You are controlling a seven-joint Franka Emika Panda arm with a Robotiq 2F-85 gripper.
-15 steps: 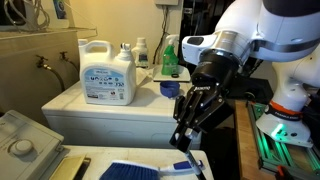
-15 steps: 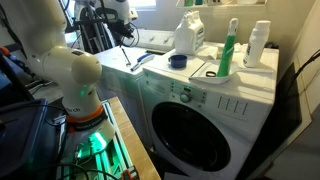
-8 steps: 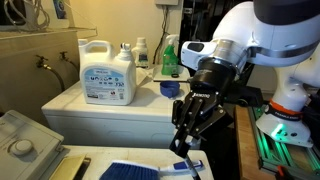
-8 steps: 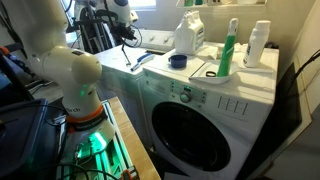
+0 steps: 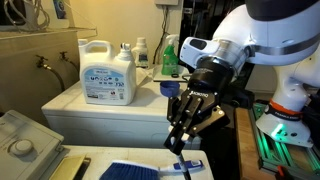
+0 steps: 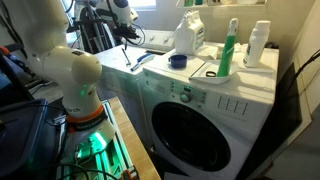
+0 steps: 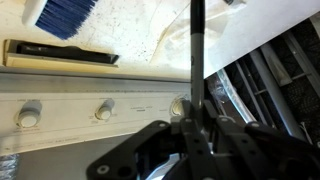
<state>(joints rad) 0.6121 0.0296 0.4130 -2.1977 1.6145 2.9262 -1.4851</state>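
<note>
I will next lower my gripper toward the second appliance's white top (image 5: 200, 173) beside the brush and let go of the handle, because the white top is below, where the thin dark handle points.
My gripper (image 5: 184, 137) hangs over the white top of a second appliance beside the washer. It is shut on a thin dark handle (image 7: 196, 40) that points down to that top. A brush head with blue bristles (image 5: 125, 171) lies on the white top near the handle's lower end; it also shows in the wrist view (image 7: 65, 14). I cannot tell whether handle and bristles are one piece. In an exterior view the gripper (image 6: 127, 37) is small and far at the back. In the wrist view the jaws (image 7: 195, 112) close around the handle.
On the washer (image 6: 200, 120) stand a white detergent jug (image 5: 107, 75), a green spray bottle (image 5: 170, 55), a blue cup (image 5: 170, 89) and a white bottle (image 6: 258, 45). A black flat bar (image 7: 60, 55) and round knobs (image 7: 105, 108) lie below the gripper.
The gripper has moved down and a little to the left in the exterior view, carrying the dark handle closer to the white top.
</note>
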